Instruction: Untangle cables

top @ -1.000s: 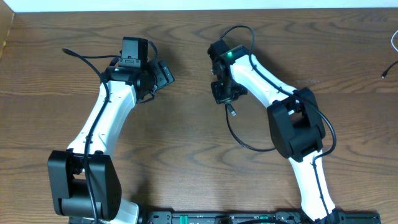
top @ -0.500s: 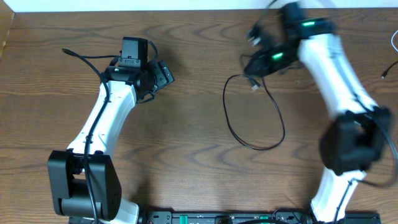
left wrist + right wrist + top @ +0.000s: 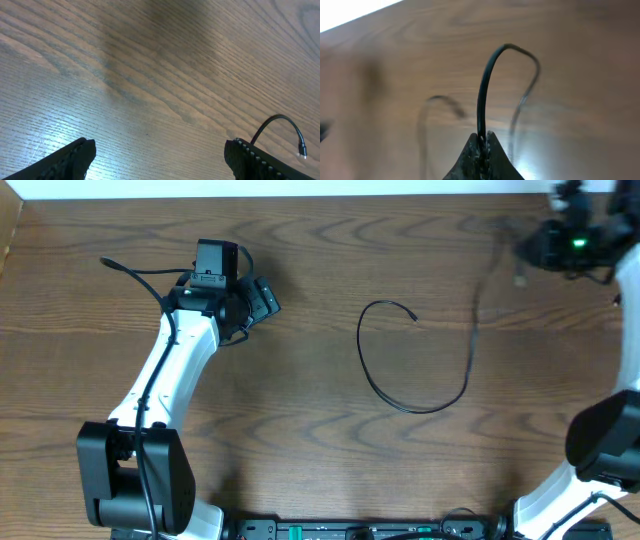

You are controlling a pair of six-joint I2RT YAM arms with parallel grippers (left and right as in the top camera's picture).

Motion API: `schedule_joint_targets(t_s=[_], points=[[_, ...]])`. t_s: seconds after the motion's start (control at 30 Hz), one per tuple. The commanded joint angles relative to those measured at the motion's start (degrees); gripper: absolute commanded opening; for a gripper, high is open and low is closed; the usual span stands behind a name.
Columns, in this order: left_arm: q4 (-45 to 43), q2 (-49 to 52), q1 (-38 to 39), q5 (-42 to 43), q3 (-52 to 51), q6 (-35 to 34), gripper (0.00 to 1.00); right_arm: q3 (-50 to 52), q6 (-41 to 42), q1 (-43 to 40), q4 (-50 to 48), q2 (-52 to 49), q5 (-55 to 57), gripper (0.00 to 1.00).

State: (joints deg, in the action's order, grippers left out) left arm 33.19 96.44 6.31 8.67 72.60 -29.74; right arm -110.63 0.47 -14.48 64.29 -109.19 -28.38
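Next, my right gripper carries the black cable to the right in the overhead view, away from the cable's other end, and releases it, since its loop lies mid-table.
A thin black cable (image 3: 400, 402) lies in an open loop on the wooden table, one free end (image 3: 412, 316) near the middle. Its other end rises, blurred, to the far right corner. My right gripper (image 3: 528, 248) is shut on that cable (image 3: 483, 107) and holds it above the table. My left gripper (image 3: 262, 298) is open and empty at the upper left, well apart from the loop. In the left wrist view the cable's free end (image 3: 285, 131) shows beyond the right finger, with my left gripper (image 3: 160, 160) over bare wood.
Another black cable end (image 3: 626, 290) lies at the right table edge. The left arm's own cable (image 3: 130, 270) trails at the upper left. A white wall edge runs along the table's far side.
My right gripper has swung fast from the table's middle to the far right corner, pulling the cable out into a wide open loop. The left arm has not moved.
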Motion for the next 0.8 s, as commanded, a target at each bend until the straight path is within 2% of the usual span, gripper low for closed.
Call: schedule_joint_targets(t_s=[0.0, 0.1, 0.23, 0.57, 0.77], points=[[0.20, 0.22, -0.13, -0.35, 0.37, 0.98, 0.88, -5.20, 9.73, -2.38, 2.49, 2.91, 21.11, 0.01], [0.20, 0.22, -0.13, -0.35, 0.37, 0.98, 0.88, -8.17, 13.55, -4.28, 3.30, 2.91, 30.80, 0.01], [0.20, 0.22, -0.13, -0.35, 0.37, 0.98, 0.88, -13.31, 14.12, -7.13, 2.19, 2.89, 38.25, 0.01], [0.20, 0.22, -0.13, -0.35, 0.37, 0.98, 0.88, -28.68, 13.68, -16.81, 4.09, 2.78, 40.76, 0.01], [0.20, 0.22, -0.13, -0.35, 0.37, 0.98, 0.88, -30.03, 16.13, -23.93, 3.89, 2.40, 47.34, 0.01]])
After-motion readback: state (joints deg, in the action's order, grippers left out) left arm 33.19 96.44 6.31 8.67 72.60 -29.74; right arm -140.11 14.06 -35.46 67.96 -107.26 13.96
